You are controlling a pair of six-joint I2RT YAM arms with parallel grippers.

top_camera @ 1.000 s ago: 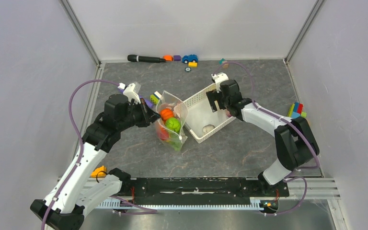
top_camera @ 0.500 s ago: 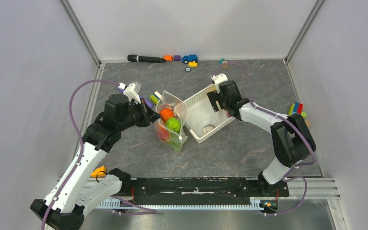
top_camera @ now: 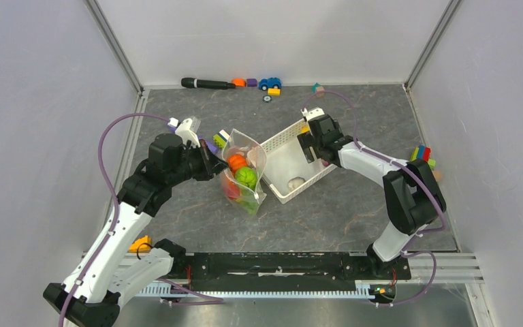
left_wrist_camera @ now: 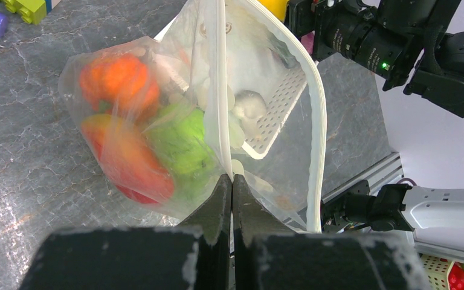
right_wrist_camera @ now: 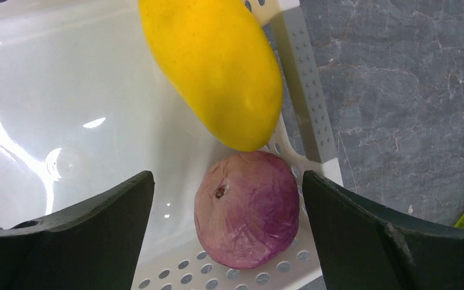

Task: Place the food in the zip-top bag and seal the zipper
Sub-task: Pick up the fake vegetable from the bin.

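Observation:
My right gripper comes down next with its fingers open around the purple onion [top_camera: 325, 163] [right_wrist_camera: 248, 208] and closes them, since the onion lies below it on the basket's bottom.
The clear zip-top bag [top_camera: 248, 178] stands open on the table, with an orange pumpkin [top_camera: 237, 162], a green fruit [top_camera: 246, 177] and other food inside. My left gripper [top_camera: 215, 164] is shut on the bag's mouth edge; in the left wrist view its fingers [left_wrist_camera: 232, 181] pinch the white zipper [left_wrist_camera: 216, 90]. My right gripper [top_camera: 311, 146] hangs open inside the white basket [top_camera: 277, 139]. In the right wrist view its fingers straddle a purple onion [right_wrist_camera: 248, 208] without touching it. A yellow mango [right_wrist_camera: 217, 66] lies just beyond the onion.
A small pale item [top_camera: 295, 182] lies in the basket's near corner. Coloured blocks [top_camera: 219, 139] sit behind the bag, and more blocks [top_camera: 421, 157] are at the right wall. A black microphone [top_camera: 206, 84] and a toy car [top_camera: 270, 83] lie along the back wall.
My right gripper has shifted a little nearer and lower into the basket, its elbow swinging left. The left gripper and the bag have not moved.

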